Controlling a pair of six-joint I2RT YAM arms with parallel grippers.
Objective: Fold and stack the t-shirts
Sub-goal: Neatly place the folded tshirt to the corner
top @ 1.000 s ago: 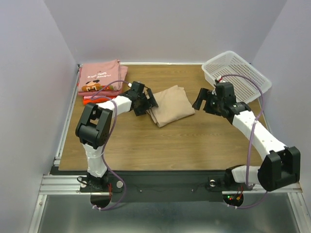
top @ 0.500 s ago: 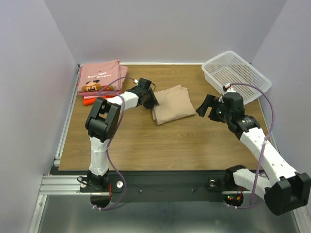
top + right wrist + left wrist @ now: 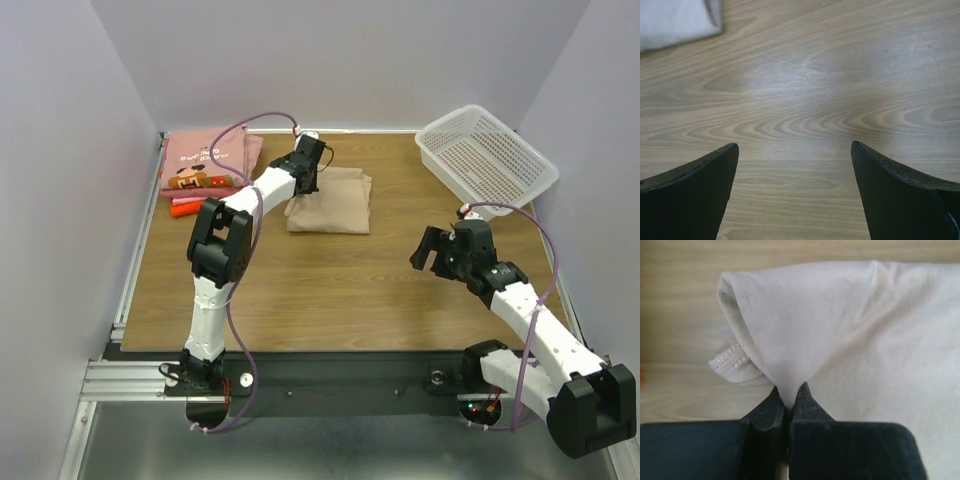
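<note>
I will lift my left gripper next, carry the tan t-shirt (image 3: 335,203) over the pink printed t-shirt (image 3: 205,160), and lower it there to let go. The tan t-shirt is already folded.
A folded tan t-shirt (image 3: 335,203) lies at the back middle of the table. My left gripper (image 3: 310,180) is shut on its left edge, and the left wrist view shows a peak of pale cloth (image 3: 790,340) pinched between the black fingertips (image 3: 812,405). At the back left corner sits a stack with a pink printed t-shirt (image 3: 205,160) on top and a red-orange one (image 3: 185,207) showing beneath. My right gripper (image 3: 432,248) hovers open over bare wood at the right; only a corner of the tan t-shirt (image 3: 675,20) shows in its view.
A white perforated basket (image 3: 487,155) stands tilted at the back right corner. The wooden table (image 3: 330,290) has a metal rail along its left edge (image 3: 135,260). Purple walls close in the back and both sides.
My left gripper closed on the tan t-shirt's edge and dragged it back and leftward towards the stack. The right arm drew back towards the near right, staying open.
</note>
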